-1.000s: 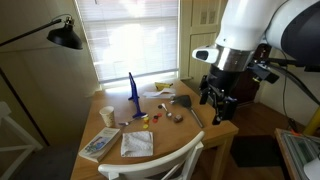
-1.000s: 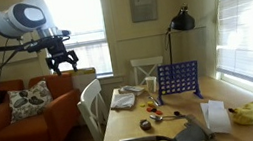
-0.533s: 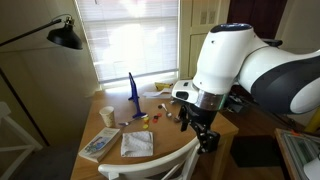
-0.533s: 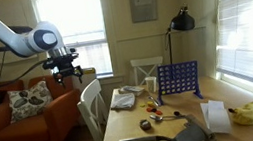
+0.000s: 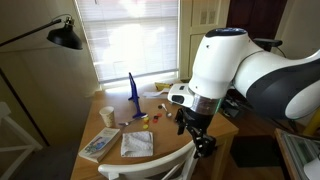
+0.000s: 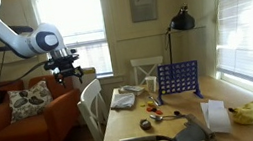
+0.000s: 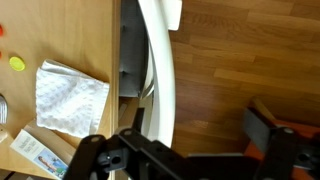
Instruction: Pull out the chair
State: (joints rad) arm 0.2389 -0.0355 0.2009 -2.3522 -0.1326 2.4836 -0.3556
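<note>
The gripper moves down open onto the curved top bar (image 5: 172, 161) (image 7: 163, 95) of the white chair next, one finger either side, since the bar lies below it between the fingers.
The white wooden chair (image 6: 91, 104) stands pushed in at the long side of the wooden table. Its curved top rail shows at the bottom of an exterior view (image 5: 150, 163) and runs top to bottom in the wrist view (image 7: 160, 70). My gripper (image 7: 180, 150) is open and empty, hanging just above the rail's end. Its fingers are spread wide, with the rail lying below and between them. In both exterior views the gripper (image 5: 204, 142) (image 6: 66, 73) is above the chair back and not touching it.
The table (image 5: 110, 115) carries a blue grid game (image 6: 178, 80), a white napkin (image 7: 70, 95), a book and small items. An orange armchair (image 6: 23, 121) stands behind the chair. A second white chair (image 6: 147, 69) is at the far end, beside a black lamp (image 6: 182, 20).
The arm has moved a little down and over to the chair back. In the last half second it moved only slightly. The gripper stayed open.
</note>
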